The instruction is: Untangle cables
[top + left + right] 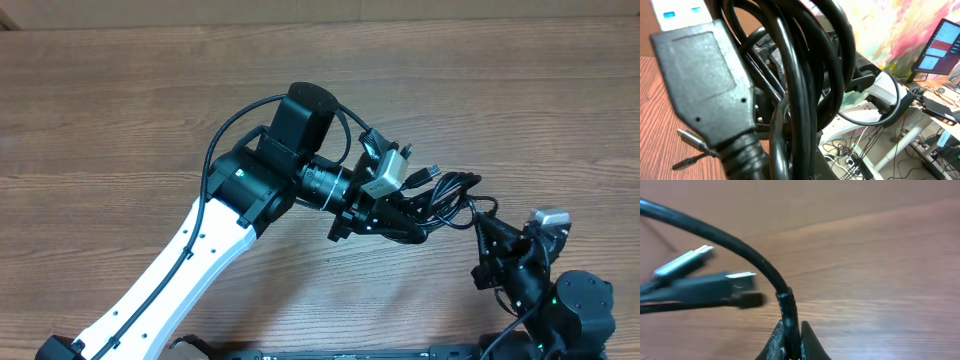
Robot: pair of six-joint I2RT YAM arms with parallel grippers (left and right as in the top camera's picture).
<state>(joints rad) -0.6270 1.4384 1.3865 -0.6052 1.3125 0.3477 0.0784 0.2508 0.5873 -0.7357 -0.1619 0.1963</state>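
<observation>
The cord [477, 211] curls slack beside the loops, so my right gripper should next pull away from the bundle, to the right in the overhead view, then release it.
The cables [450, 192] are a knotted bundle of thin black cords lifted off the table between the two arms, with a small plug [431, 172] sticking out at the top. My left gripper [408, 228] is shut on the bundle's left side. In the left wrist view the loops [805, 75] and a big flat plug [695, 75] fill the frame and hide the fingers. My right gripper [791, 342] is shut on a single cord [784, 302] that arcs up and left. In the overhead view it [484, 232] sits at the bundle's right end. Two more plugs [737, 284] hang blurred to the left.
The wooden table [120, 110] stretches far back and left. The left arm [200, 250] crosses diagonally from the lower left. The right arm's base [580, 305] sits at the lower right corner. Beyond the table are a monitor [940, 45] and floor wires [850, 155].
</observation>
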